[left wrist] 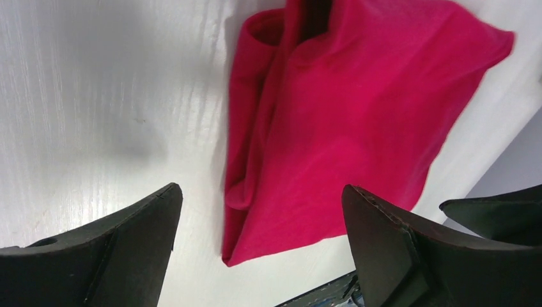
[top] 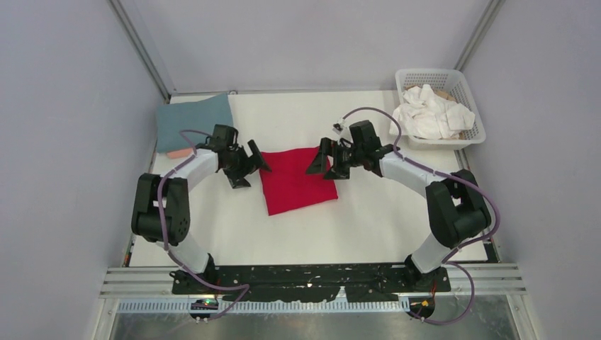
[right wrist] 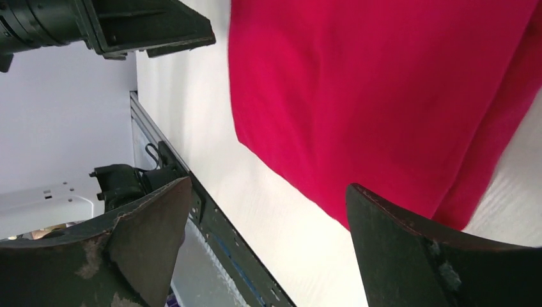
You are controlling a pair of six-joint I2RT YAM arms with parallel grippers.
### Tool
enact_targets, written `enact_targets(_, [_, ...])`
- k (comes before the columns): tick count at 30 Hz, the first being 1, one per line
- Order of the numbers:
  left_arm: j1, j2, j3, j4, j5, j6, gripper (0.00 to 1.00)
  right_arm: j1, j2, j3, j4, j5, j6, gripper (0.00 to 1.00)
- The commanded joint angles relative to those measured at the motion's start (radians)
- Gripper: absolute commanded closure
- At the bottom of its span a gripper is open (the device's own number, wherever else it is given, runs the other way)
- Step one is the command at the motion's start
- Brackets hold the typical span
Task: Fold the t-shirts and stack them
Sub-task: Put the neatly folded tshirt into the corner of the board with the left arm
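The red t-shirt's nearest layered edge (top: pixel 264 182) (left wrist: pixel 248 152) lines up between my fingers, so my left gripper comes down and to the right in the top view astride it next.
A bright red t-shirt (top: pixel 296 180) lies folded into a rough square at the middle of the table. My left gripper (top: pixel 249 171) hovers just off its left edge, open, with nothing between the fingers. My right gripper (top: pixel 327 168) hangs over its upper right corner, open and empty too. In the left wrist view the red shirt (left wrist: pixel 358 109) lies flat beyond the spread left gripper (left wrist: pixel 261 187). The right wrist view has the red shirt (right wrist: pixel 383 89) past the wide right gripper (right wrist: pixel 268 185). A folded blue-grey t-shirt (top: pixel 193 120) rests at the back left, over a salmon pink one (top: pixel 181 152). White t-shirts (top: pixel 429 113) fill the basket.
A white lattice basket (top: pixel 469 91) stands at the back right corner. Grey walls close in the table on three sides. The black mounting rail (top: pixel 312 278) with both arm bases runs along the near edge.
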Motion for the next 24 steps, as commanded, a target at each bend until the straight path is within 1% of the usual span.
enact_targets(1, [-0.032, 0.052, -0.033, 0.087, 0.035, 0.008, 0.07, -0.011, -0.078, -0.054, 0.041, -0.031, -0.001, 0.05])
enact_targets(3, [-0.057, 0.083, -0.024, 0.099, 0.031, 0.001, 0.12, -0.015, -0.104, -0.065, 0.012, -0.002, -0.023, 0.05])
enact_targets(5, [-0.083, 0.118, -0.007, 0.1, 0.027, -0.007, 0.2, -0.033, -0.129, -0.07, -0.017, 0.033, -0.034, 0.05])
enact_targets(10, [-0.146, 0.202, 0.046, 0.034, -0.072, -0.062, 0.34, -0.122, -0.215, -0.115, -0.024, 0.067, -0.033, 0.05])
enact_targets(12, [-0.164, 0.235, 0.072, 0.02, -0.074, -0.086, 0.44, -0.155, -0.245, -0.13, -0.035, 0.094, -0.044, 0.05])
enact_targets(14, [-0.191, 0.261, 0.102, -0.003, -0.105, -0.096, 0.53, -0.189, -0.277, -0.141, -0.064, 0.122, -0.064, 0.05])
enact_targets(16, [-0.215, 0.289, 0.151, -0.062, -0.163, -0.088, 0.73, -0.218, -0.304, -0.151, -0.078, 0.128, -0.08, 0.05])
enact_targets(17, [-0.221, 0.31, 0.197, -0.11, -0.189, -0.078, 0.92, -0.233, -0.313, -0.157, -0.079, 0.13, -0.088, 0.05])
enact_targets(18, [-0.224, 0.321, 0.231, -0.146, -0.216, -0.065, 1.0, -0.238, -0.329, -0.16, -0.081, 0.131, -0.096, 0.05])
enact_targets(20, [-0.225, 0.333, 0.309, -0.21, -0.303, -0.016, 1.0, -0.248, -0.348, -0.165, -0.081, 0.145, -0.109, 0.05])
enact_targets(21, [-0.225, 0.338, 0.361, -0.249, -0.377, 0.019, 1.0, -0.25, -0.353, -0.167, -0.081, 0.147, -0.114, 0.05])
enact_targets(23, [-0.223, 0.354, 0.482, -0.316, -0.494, 0.133, 1.0, -0.251, -0.366, -0.169, -0.082, 0.154, -0.124, 0.05])
enact_targets(24, [-0.221, 0.375, 0.558, -0.362, -0.516, 0.193, 1.0, -0.253, -0.368, -0.169, -0.082, 0.16, -0.129, 0.05])
